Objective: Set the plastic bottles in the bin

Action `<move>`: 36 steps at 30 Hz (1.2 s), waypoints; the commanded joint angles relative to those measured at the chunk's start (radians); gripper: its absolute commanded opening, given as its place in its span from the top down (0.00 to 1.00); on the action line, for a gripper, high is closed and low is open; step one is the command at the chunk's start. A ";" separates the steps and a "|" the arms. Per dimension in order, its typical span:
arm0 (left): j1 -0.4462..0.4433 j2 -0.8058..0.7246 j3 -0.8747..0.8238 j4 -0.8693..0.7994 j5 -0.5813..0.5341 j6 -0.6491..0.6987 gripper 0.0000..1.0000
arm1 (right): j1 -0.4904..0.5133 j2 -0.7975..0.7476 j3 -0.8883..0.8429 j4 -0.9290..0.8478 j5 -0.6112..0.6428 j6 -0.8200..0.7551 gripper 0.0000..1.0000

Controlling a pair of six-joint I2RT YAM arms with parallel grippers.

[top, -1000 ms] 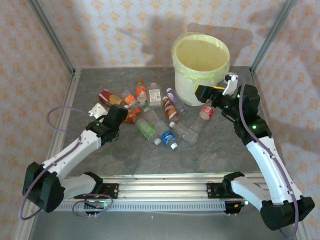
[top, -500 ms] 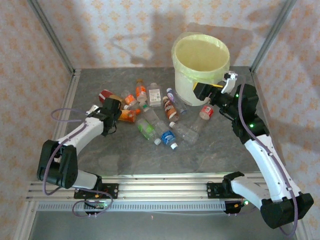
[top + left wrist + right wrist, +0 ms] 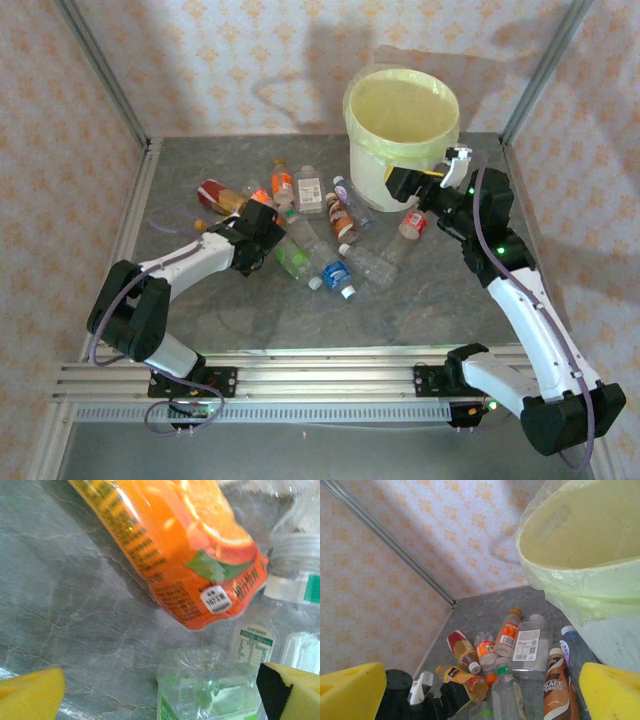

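My left gripper shifts toward the heap next and lowers astride the green-labelled bottle's base [image 3: 281, 246] [image 3: 207, 669] to close, as that base sits closer to one yellow finger.
Several plastic bottles [image 3: 312, 215] lie in a heap on the grey table, left of the bin [image 3: 352, 122], a cream bucket with a pale yellow-green liner. My left gripper [image 3: 270, 238] hangs low at the heap's left side. In the left wrist view the left gripper [image 3: 160, 697] is open. A clear green-labelled bottle [image 3: 205, 690] lies between its yellow pads [image 3: 30, 695], with an orange juice bottle [image 3: 185, 540] just beyond. My right gripper [image 3: 402, 184] stands open and empty beside the bin's front wall, above a red-labelled bottle [image 3: 413, 222].
The right wrist view looks past the bin's rim [image 3: 570, 575] down onto the heap [image 3: 515, 645]. Patterned walls and a metal frame close the table at the back and sides. Bare table [image 3: 300, 315] stretches between the heap and the arm bases.
My left arm has swung right, from the heap's left edge in over the green-labelled bottle. The right gripper has shifted slightly left by the bin. Both stayed open.
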 commanded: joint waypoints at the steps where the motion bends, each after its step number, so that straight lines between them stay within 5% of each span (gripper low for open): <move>1: -0.026 0.047 0.059 -0.023 0.020 0.058 0.01 | 0.007 0.000 -0.007 0.024 -0.005 -0.008 0.01; 26: -0.072 0.170 0.073 -0.021 0.056 0.054 0.19 | 0.008 -0.002 -0.028 0.013 -0.003 -0.008 0.01; 36: -0.072 0.124 0.065 -0.007 0.016 0.104 0.40 | 0.010 -0.007 -0.043 0.039 -0.043 -0.002 0.01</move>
